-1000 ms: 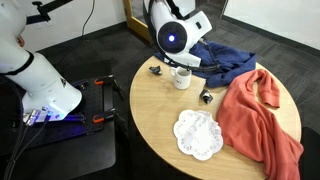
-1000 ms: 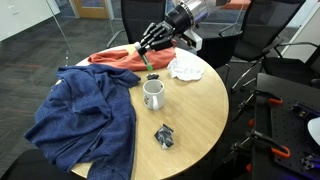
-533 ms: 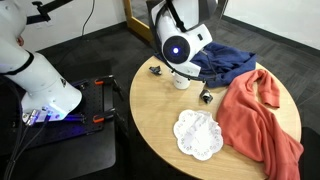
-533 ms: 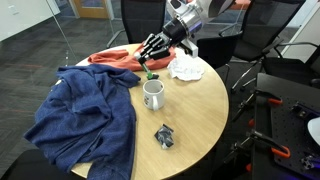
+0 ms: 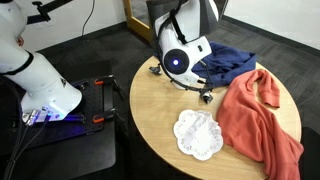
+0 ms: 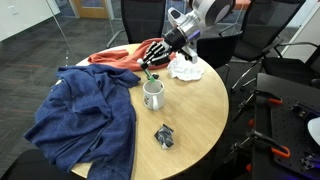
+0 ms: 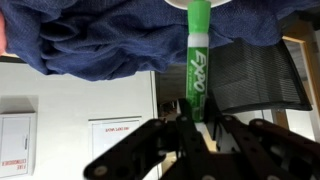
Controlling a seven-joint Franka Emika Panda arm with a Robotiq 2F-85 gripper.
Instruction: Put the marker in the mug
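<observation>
The marker needs to reach inside the mug, so my gripper should next move down toward the mug (image 6: 153,87) until it does, and then open.
My gripper (image 6: 151,60) is shut on the light-green marker (image 6: 149,72) and holds it tip down just above and behind the white mug (image 6: 153,93), which stands on the round wooden table (image 6: 195,120). In the wrist view the marker (image 7: 197,60) sticks out from between the shut fingers of the gripper (image 7: 197,122) towards the blue cloth (image 7: 100,35). A thin white arc at that view's top edge may be the mug's rim. In an exterior view the gripper's wrist (image 5: 178,60) hides the mug.
A blue cloth (image 6: 85,120) lies next to the mug, an orange-red cloth (image 5: 260,115) on the table's other side. There is a white lacy doily (image 5: 197,133) and small dark clip-like objects (image 6: 164,137) (image 5: 207,96). Office chairs stand round the table.
The gripper has carried the marker down and across towards the mug. In an exterior view its wrist now covers the mug, which showed before.
</observation>
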